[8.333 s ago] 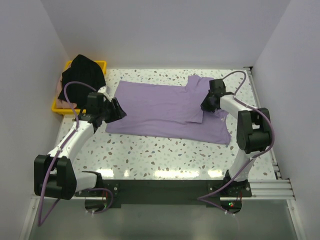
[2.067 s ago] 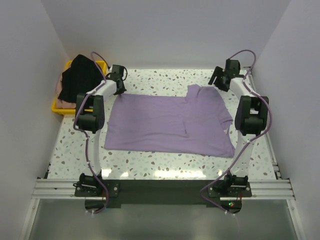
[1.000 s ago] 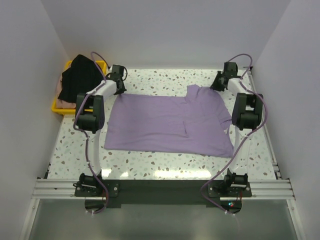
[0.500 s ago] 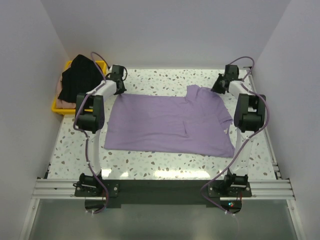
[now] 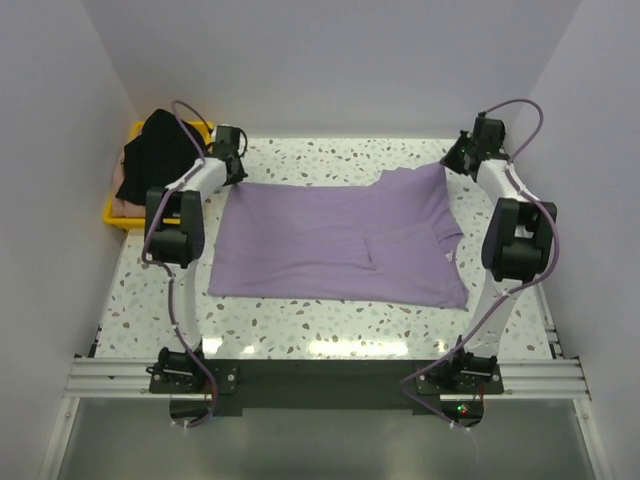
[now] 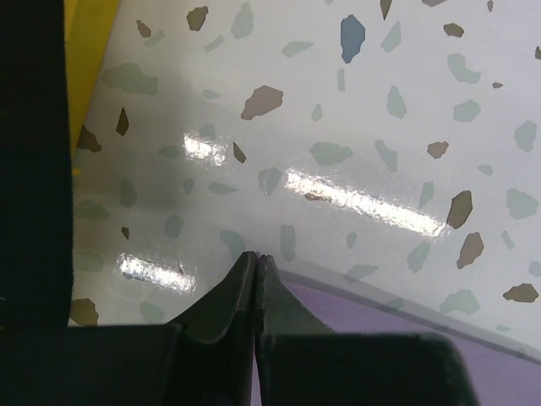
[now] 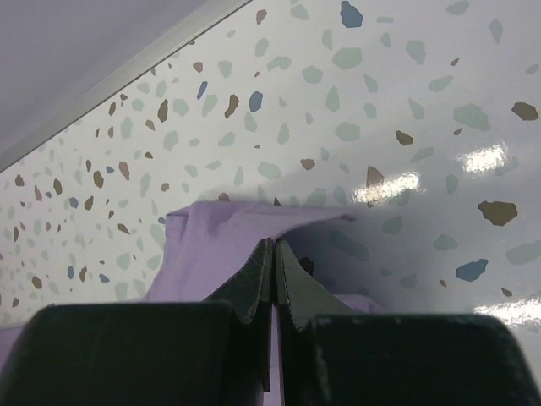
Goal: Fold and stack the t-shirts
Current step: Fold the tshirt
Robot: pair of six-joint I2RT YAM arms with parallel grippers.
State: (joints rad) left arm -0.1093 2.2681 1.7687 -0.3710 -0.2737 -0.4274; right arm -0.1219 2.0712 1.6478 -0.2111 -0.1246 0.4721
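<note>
My left gripper draws the pinched corner back next and releases it midway along the shirt's tray-side edge (image 5: 225,240), since that spot lies back from my gripper.
The lavender-purple t-shirt (image 5: 330,240) lies spread out across the middle of the table. My left gripper (image 5: 236,176) is at its far left corner, shut on the cloth edge; in the left wrist view the jaws (image 6: 256,257) meet with purple fabric (image 6: 406,338) beside and between them. My right gripper (image 5: 457,163) is shut on the far right corner, which it holds raised off the table (image 7: 273,245), the purple cloth (image 7: 211,245) draping behind the fingers. A black t-shirt (image 5: 160,150) is heaped on the tray, with a pale pink one (image 5: 122,207) peeking out under it.
The yellow tray (image 5: 205,127) stands at the far left corner against the left wall, its edge also in the left wrist view (image 6: 89,51). White walls close in the back and both sides. Speckled tabletop (image 5: 330,320) shows around the shirt.
The right gripper has shut on the shirt's far right corner and drawn it up and toward the far right, stretching that side out. The left gripper has shut at its corner.
</note>
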